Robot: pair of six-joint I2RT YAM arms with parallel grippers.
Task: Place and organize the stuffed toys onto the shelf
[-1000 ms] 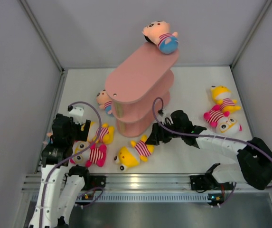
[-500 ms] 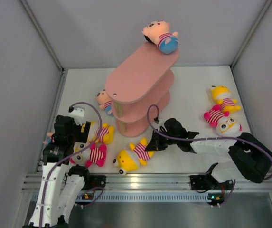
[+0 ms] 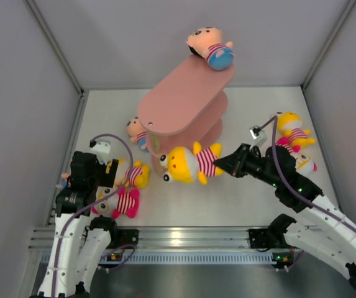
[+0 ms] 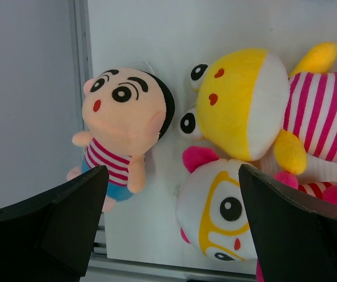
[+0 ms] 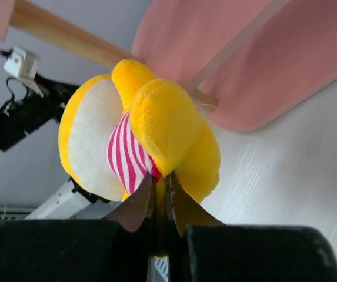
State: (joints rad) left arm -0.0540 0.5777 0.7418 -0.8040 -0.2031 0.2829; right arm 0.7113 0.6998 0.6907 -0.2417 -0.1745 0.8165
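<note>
The robot next needs to carry the yellow toy in its right gripper outward, slide it under the shelf's top level and let go, because the middle level's bare far end (image 3: 215, 113) lies outward of the gripper.
My right gripper (image 3: 220, 163) (image 5: 161, 187) is shut on a foot of a yellow stuffed toy (image 3: 189, 165) (image 5: 167, 126) in a striped shirt, held off the table in front of the pink shelf (image 3: 184, 102) (image 5: 233, 53), level with its lower tiers. A peach-headed doll (image 3: 210, 48) lies on the top tier. My left gripper (image 3: 103, 183) (image 4: 171, 229) hangs open above a peach doll (image 4: 124, 126), a yellow toy (image 4: 256, 111) and a pink white-faced toy (image 4: 227, 214), with nothing between its fingers (image 4: 68, 211).
Another peach doll (image 3: 136, 132) lies on the table left of the shelf's base. A yellow toy (image 3: 291, 128) and a pink one (image 3: 302, 162) lie at the right, partly behind my right arm. Grey walls enclose the table; a metal rail runs along the near edge.
My right gripper closed on the yellow toy that lay on the table near the front, then lifted it up and back toward the shelf. The left arm has stayed put.
</note>
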